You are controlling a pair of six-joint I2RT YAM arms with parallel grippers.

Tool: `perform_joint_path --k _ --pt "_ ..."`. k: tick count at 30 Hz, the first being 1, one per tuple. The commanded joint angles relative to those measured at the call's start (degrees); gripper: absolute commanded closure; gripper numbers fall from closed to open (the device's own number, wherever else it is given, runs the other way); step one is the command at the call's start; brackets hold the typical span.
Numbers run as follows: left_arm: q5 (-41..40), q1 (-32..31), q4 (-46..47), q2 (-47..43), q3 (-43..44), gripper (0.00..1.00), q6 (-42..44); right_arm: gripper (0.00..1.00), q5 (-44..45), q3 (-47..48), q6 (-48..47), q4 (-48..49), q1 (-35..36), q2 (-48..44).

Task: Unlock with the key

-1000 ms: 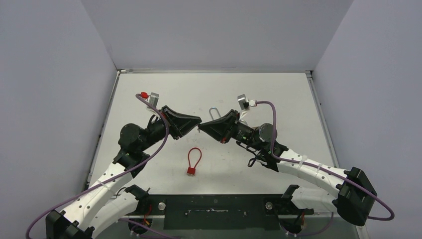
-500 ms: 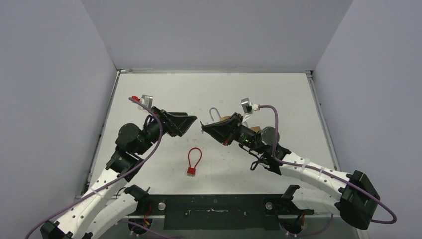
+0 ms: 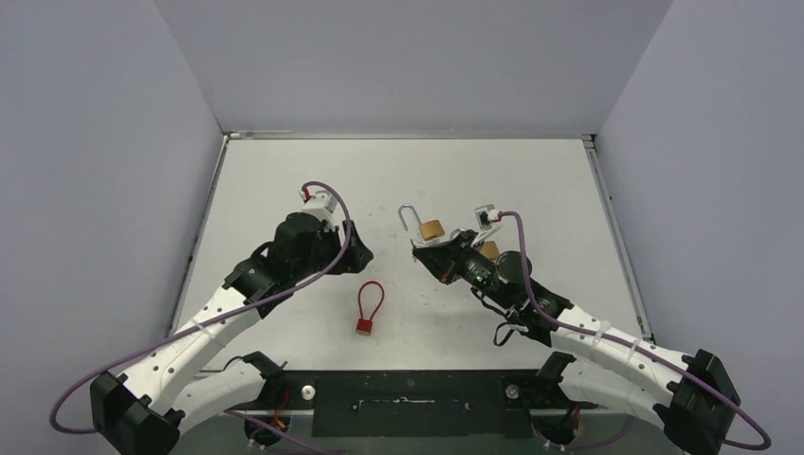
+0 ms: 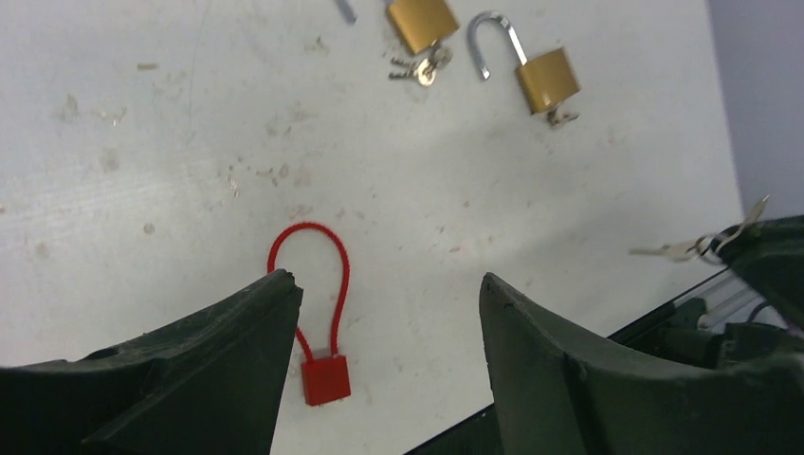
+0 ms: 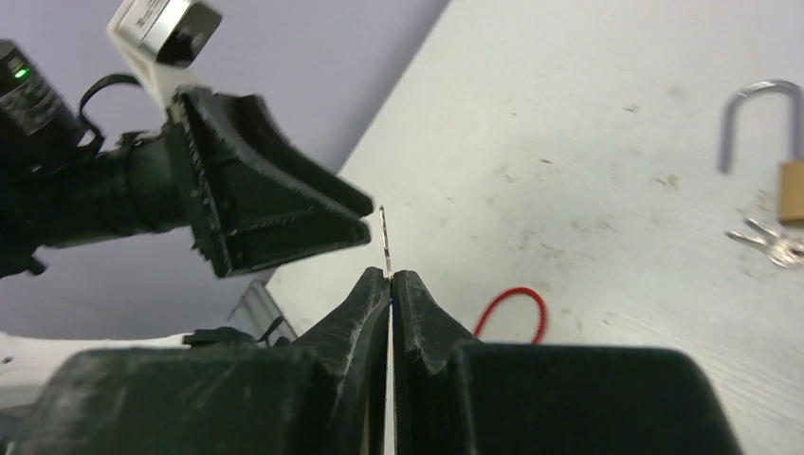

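Note:
My left gripper will move down and back, with its open fingers going around the red padlock's body [image 3: 364, 326] [image 4: 326, 380], which is below and back from it. The right gripper holds the key.
A small silver key [image 5: 384, 237] sticks out from the tips of my right gripper [image 5: 391, 275], which is shut on it; its ring and spare keys [image 4: 697, 248] dangle beside the fingers. My left gripper [image 4: 389, 284] is open and empty, hovering above a red padlock [image 4: 325, 377] with a red cable loop [image 3: 370, 294]. In the overhead view the left gripper [image 3: 360, 253] and right gripper [image 3: 419, 248] stand a short way apart. A brass padlock [image 3: 432, 228] with its steel shackle swung open lies just beyond the right gripper.
A second brass padlock [image 4: 548, 78] with an open shackle lies beside the first, partly hidden under the right arm in the overhead view. A small bunch of keys [image 4: 422, 68] rests by the first padlock. The table's near edge carries a black rail [image 3: 408, 403].
The two grippers met tip to tip a second ago. My left gripper has opened, drawn back and tilted down over the red padlock. The right gripper kept the key and sank to the right.

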Motion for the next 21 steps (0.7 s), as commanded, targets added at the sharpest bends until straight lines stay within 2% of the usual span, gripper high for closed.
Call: perform_joint_path --k 1,6,10,16,21 --pt "-7.11 -6.26 -7.41 1.79 -1.94 0.33 -0.83 1.00 11.34 -1.71 0.01 -10.58 -1.16 -3.84" --pt "-10.33 -14.37 -6.99 7.55 -4.98 0.33 -5.76 1.00 12.59 -3.84 2.25 -14.54 -2.92 -5.31" --pt "-11.60 -17.15 -7.29 10.82 -6.61 0.36 -9.54 1.00 12.54 -4.82 2.75 -15.78 -3.57 -6.22" --pt "-10.68 -19.02 -3.69 10.81 -12.45 0.27 -13.48 1.00 11.24 -5.56 2.37 -19.27 -3.97 -7.61" --pt "-9.83 -19.36 -1.49 13.81 -13.75 0.32 -15.68 1.00 9.71 -7.98 2.70 -20.36 -4.21 -12.01"
